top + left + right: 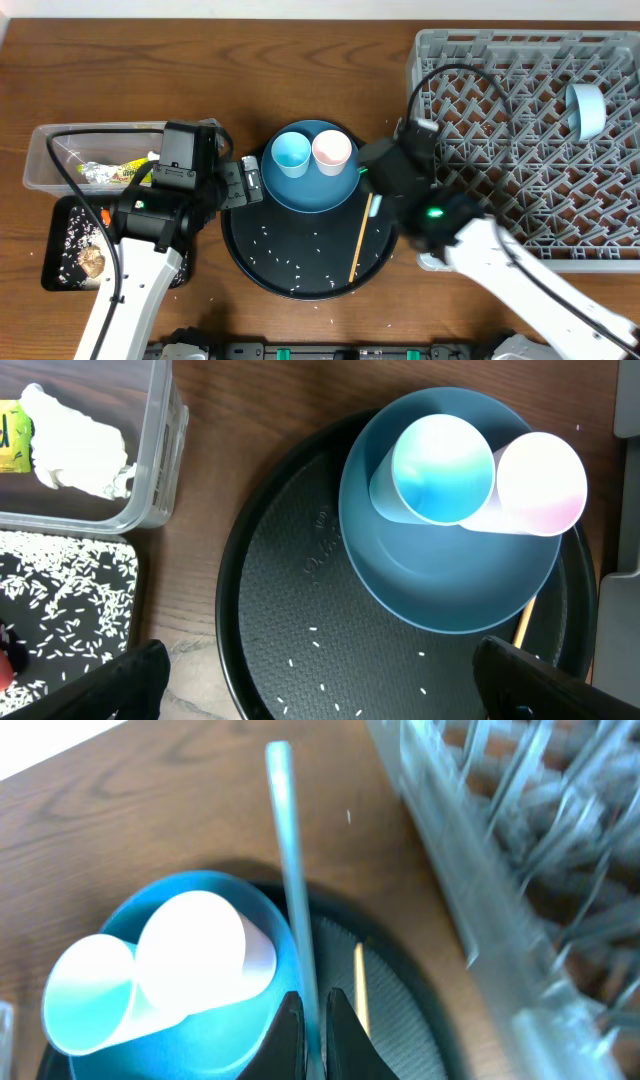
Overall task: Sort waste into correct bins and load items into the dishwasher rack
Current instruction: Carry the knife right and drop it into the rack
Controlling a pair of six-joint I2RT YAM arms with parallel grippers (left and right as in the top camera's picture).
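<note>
The rack (520,150) looks free along its side by the tray, so my right gripper will next bring the light blue utensil from the plate (310,190) to just inside that side.
A dark-blue plate (310,190) lies on the round black tray (300,262) and carries a light-blue cup (291,153) and a pink cup (332,150), both standing upright. My left gripper (320,695) hangs open just left of the plate, over the tray, with nothing between its fingers. My right gripper (315,1030) is shut on a thin light-blue plastic utensil (290,860), held above the plate's right edge (200,890) beside the dishwasher rack (520,150). A wooden chopstick (359,240) lies on the tray. Rice grains (330,660) are scattered there.
The clear tub (45,160) at the left holds a green-yellow wrapper (125,170) and white tissue (75,450). Below it, the shallow black tray (60,268) holds rice, a brown lump (92,260) and a carrot piece (105,215). A white bowl (587,110) sits in the rack.
</note>
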